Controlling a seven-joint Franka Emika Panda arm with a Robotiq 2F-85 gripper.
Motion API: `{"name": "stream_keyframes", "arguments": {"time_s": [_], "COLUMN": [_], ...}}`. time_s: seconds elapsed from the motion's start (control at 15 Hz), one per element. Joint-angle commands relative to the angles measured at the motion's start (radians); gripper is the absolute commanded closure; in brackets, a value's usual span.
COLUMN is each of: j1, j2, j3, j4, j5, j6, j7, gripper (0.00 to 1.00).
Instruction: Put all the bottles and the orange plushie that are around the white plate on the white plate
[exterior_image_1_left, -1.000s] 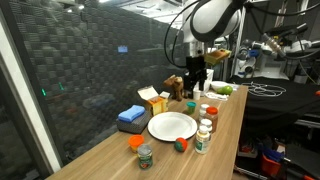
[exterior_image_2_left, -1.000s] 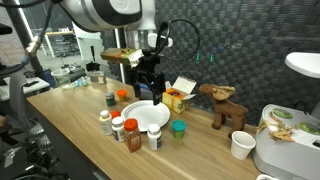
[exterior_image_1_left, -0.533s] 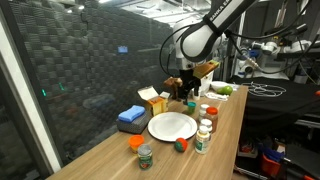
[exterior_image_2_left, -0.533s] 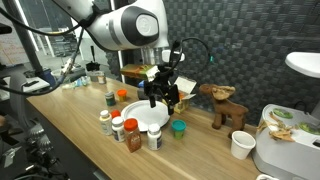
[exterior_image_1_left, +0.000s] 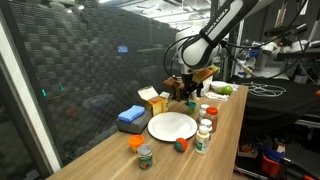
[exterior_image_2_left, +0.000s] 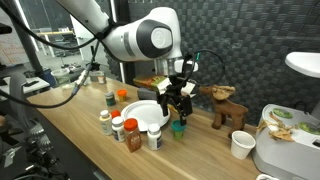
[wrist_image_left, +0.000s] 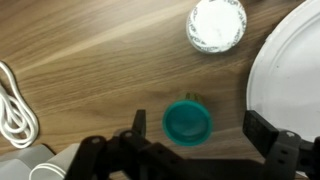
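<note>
I should next lower my gripper straight down around the green tub's teal cap (exterior_image_2_left: 178, 126) (wrist_image_left: 187, 123) and close, as the tub is below it with its cap between my open fingers.
The white plate (exterior_image_1_left: 172, 125) lies in mid-table and shows in both exterior views (exterior_image_2_left: 142, 112) and at the right edge of the wrist view (wrist_image_left: 296, 70). My gripper (wrist_image_left: 200, 128) is open and empty. It hovers over a teal-capped bottle (wrist_image_left: 187, 122), which stands beside the plate (exterior_image_2_left: 179, 127). A white-capped bottle (wrist_image_left: 216, 24) stands further off. Several small bottles (exterior_image_2_left: 132, 133) cluster along the plate's near side (exterior_image_1_left: 205, 130). The orange plushie (exterior_image_1_left: 136, 142) lies on the table beside the plate (exterior_image_2_left: 122, 96).
A yellow box (exterior_image_2_left: 178, 97), a brown plush toy (exterior_image_2_left: 225, 105) and a white cup (exterior_image_2_left: 240, 145) stand near the gripper. A blue sponge (exterior_image_1_left: 131, 115), a green-labelled jar (exterior_image_1_left: 146, 155) and a small red round thing (exterior_image_1_left: 181, 145) ring the plate. A white cable (wrist_image_left: 15, 100) lies nearby.
My gripper has moved from above the plate sideways and down to over the teal-capped bottle. It stays open. The objects have not moved.
</note>
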Motion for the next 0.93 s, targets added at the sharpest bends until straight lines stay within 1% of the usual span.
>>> {"name": "stream_keyframes", "arguments": {"time_s": [0.0,0.4,0.47,0.53,0.6,0.67,0.8,0.87], "j1": [-0.007,-0.026,-0.027,-0.028,-0.029,-0.027,-0.024,-0.022], "j2": [0.05,0.103,0.108,0.112,0.116,0.118,0.118,0.114], "j3": [-0.012,-0.005,-0.007,-0.007,-0.008,-0.01,-0.015,-0.017], "j4": [0.055,0.103,0.107,0.11,0.114,0.113,0.112,0.107], "j5": [0.017,0.06,0.065,0.07,0.071,0.069,0.062,0.058], "j6": [0.003,-0.007,-0.007,-0.007,-0.008,-0.009,-0.009,-0.008], "j7": [0.001,-0.021,-0.02,-0.021,-0.021,-0.019,-0.009,-0.006], "gripper": [0.0,0.0,0.16,0.25,0.32,0.42,0.58,0.65]}}
